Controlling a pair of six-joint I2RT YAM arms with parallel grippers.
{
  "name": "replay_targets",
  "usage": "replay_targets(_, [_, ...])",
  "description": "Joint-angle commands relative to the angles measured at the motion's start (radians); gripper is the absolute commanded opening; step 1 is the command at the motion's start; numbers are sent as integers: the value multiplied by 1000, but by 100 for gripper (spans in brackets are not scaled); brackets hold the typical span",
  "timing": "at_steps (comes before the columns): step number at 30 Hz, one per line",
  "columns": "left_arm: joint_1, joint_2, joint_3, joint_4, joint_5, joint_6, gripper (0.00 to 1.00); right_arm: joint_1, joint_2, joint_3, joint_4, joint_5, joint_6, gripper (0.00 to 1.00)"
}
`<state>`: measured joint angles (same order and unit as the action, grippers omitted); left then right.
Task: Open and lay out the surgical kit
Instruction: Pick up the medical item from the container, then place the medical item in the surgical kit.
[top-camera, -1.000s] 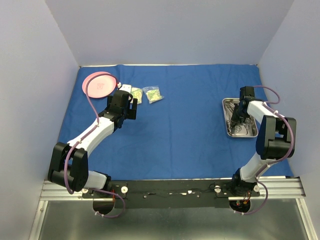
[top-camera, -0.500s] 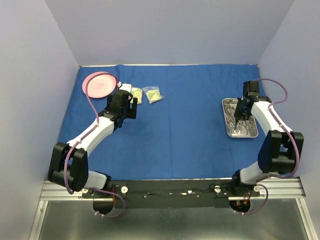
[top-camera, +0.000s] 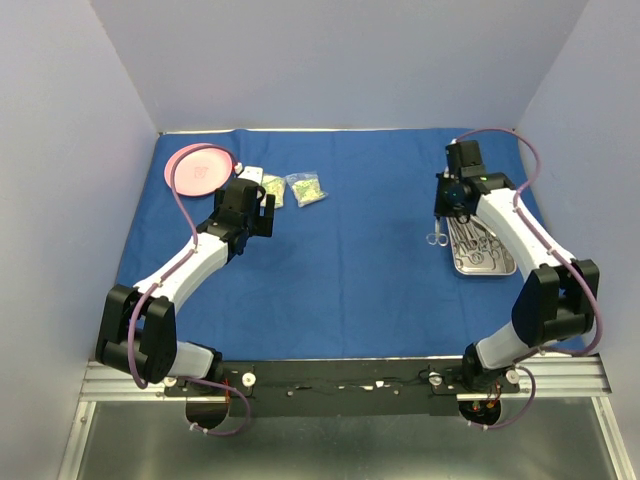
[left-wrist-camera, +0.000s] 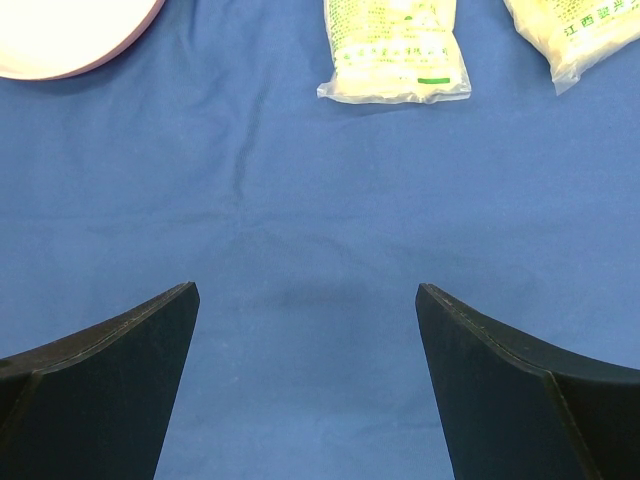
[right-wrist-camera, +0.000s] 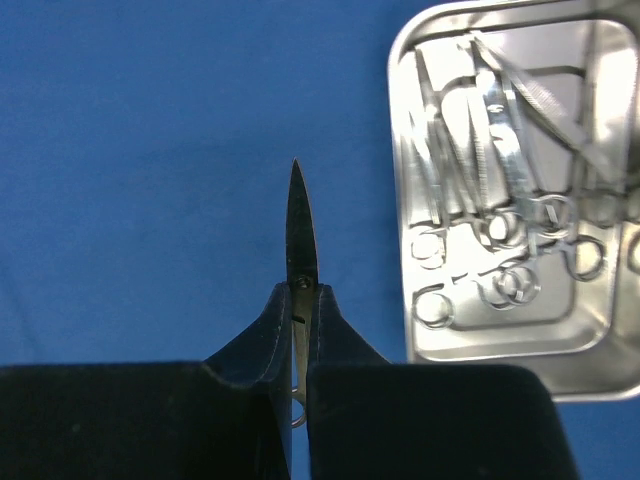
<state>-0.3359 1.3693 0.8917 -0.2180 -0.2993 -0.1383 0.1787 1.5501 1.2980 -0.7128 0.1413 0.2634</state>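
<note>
To lower the scissors (top-camera: 438, 236) onto empty blue cloth, my right gripper needs to go to the left in the top view, away from the steel tray (top-camera: 506, 268), first.
The royal-blue cloth (top-camera: 360, 260) lies spread flat over the table. My right gripper (top-camera: 446, 205) is shut on a pair of thin silver scissors (top-camera: 438, 236) and holds them above the cloth, just left of the steel tray (top-camera: 506, 268). In the right wrist view the gripper (right-wrist-camera: 303, 295) clamps the scissors (right-wrist-camera: 301, 225) at the pivot, blade pointing forward. The tray (right-wrist-camera: 520, 352) holds several silver ring-handled instruments (right-wrist-camera: 480, 170). Two yellow-green packets (top-camera: 305, 188) (top-camera: 272, 190) lie at the back left. My left gripper (top-camera: 262, 216) is open and empty over bare cloth near them (left-wrist-camera: 305, 300).
A pink round plate (top-camera: 198, 168) sits at the back left corner, its rim showing in the left wrist view (left-wrist-camera: 70, 40). The packets (left-wrist-camera: 395, 50) (left-wrist-camera: 585, 35) lie just ahead of the left fingers. Pale walls enclose the table on three sides.
</note>
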Motion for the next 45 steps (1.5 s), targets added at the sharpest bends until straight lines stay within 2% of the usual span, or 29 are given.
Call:
replay_targets(1, [1,-1,29,12,-3,-3,99,57,100,21,41,-28,28,3])
replay_targets(10, [1,16,29,9,-4,-7,99,77,318,132,108,-22,-16,3])
replay_targets(20, [1,28,27,8,-3,-7,99,76,588,412,56,0,-39,3])
replay_targets(27, [1,24,24,9,-12,0,99,77,695,538,15,14,-62,4])
replay_targets(30, [1,22,24,8,-18,5,99,76,714,561,-10,14,-55,15])
replay_targets(31, [1,22,24,6,-21,5,99,76,713,560,-8,14,-53,25])
replay_targets(33, [1,20,24,6,-23,6,99,77,708,561,-11,20,-55,32])
replay_targets(35, [1,19,27,6,-23,6,99,76,693,564,-23,14,-58,33])
replay_targets(37, [1,19,30,2,-17,3,99,76,676,566,-31,4,-65,41])
replay_targets(41, [1,17,35,-1,-6,0,99,76,595,567,-51,-6,-87,50])
replay_targets(45, [1,14,36,-4,-4,0,99,62,494,537,-65,21,-140,52])
